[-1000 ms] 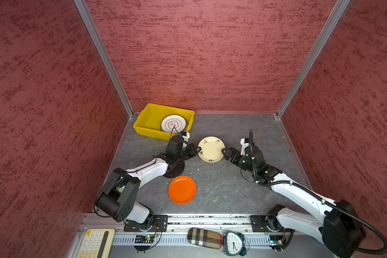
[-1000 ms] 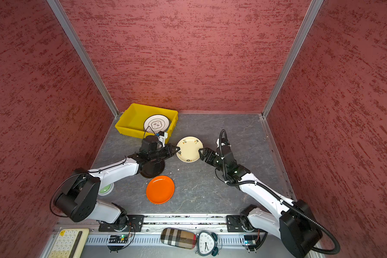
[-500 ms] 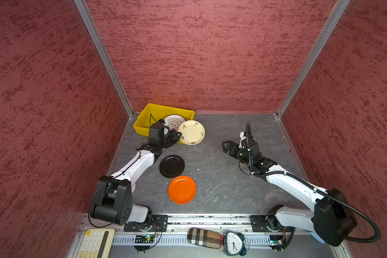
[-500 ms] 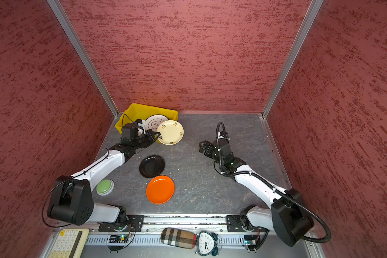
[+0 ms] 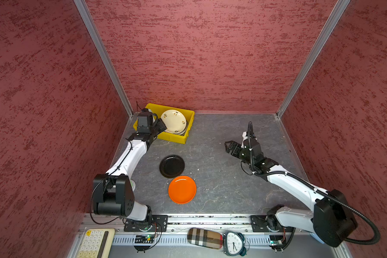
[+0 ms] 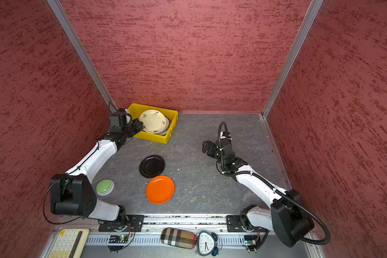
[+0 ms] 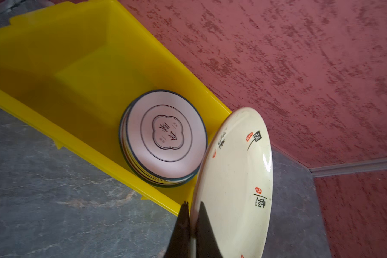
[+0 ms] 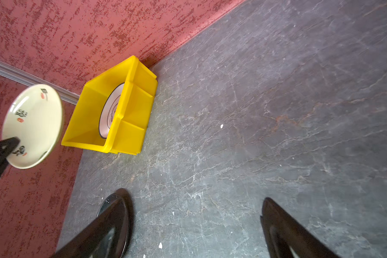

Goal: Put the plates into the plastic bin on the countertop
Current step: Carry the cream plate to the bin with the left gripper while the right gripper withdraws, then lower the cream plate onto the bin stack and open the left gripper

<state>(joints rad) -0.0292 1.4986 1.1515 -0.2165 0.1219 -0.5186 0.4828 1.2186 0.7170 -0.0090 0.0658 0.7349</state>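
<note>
The cream plate with black and red written characters is still above the white dark-rimmed stack [image 7: 167, 134], so my left gripper needs to go down into the yellow bin [image 7: 76, 67] next and let go of the plate onto those plates.
My left gripper [image 7: 192, 204] is shut on the rim of a cream plate [image 7: 237, 178] with black and red written characters, held tilted over the right half of the yellow plastic bin [image 7: 76, 67]. Both top views show the gripper [image 5: 162, 127] [image 6: 141, 127], the cream plate [image 5: 174, 121] [image 6: 153, 121] and the bin [image 5: 177, 139] [image 6: 156, 139]. A stack of white dark-rimmed plates [image 7: 165, 138] lies in the bin under it. A black plate [image 5: 172, 166] [image 6: 152, 166] and an orange plate [image 5: 182, 189] [image 6: 160, 189] lie on the countertop [image 5: 221, 178]. My right gripper [image 5: 229, 148] [image 8: 193, 197] hangs open and empty, right of the black plate [image 8: 124, 225].
Red textured walls close in the left, back and right. The bin stands in the back left corner. A green button [image 6: 104, 187] sits by the left arm's base. Past the front rail lie a keypad [image 5: 94, 243], a plaid case [image 5: 205, 238] and a clock [image 5: 234, 243].
My left gripper has carried the cream plate from mid-counter back and left to above the bin, uncovering the black plate. My right gripper has drawn back to the right, away from that plate.
</note>
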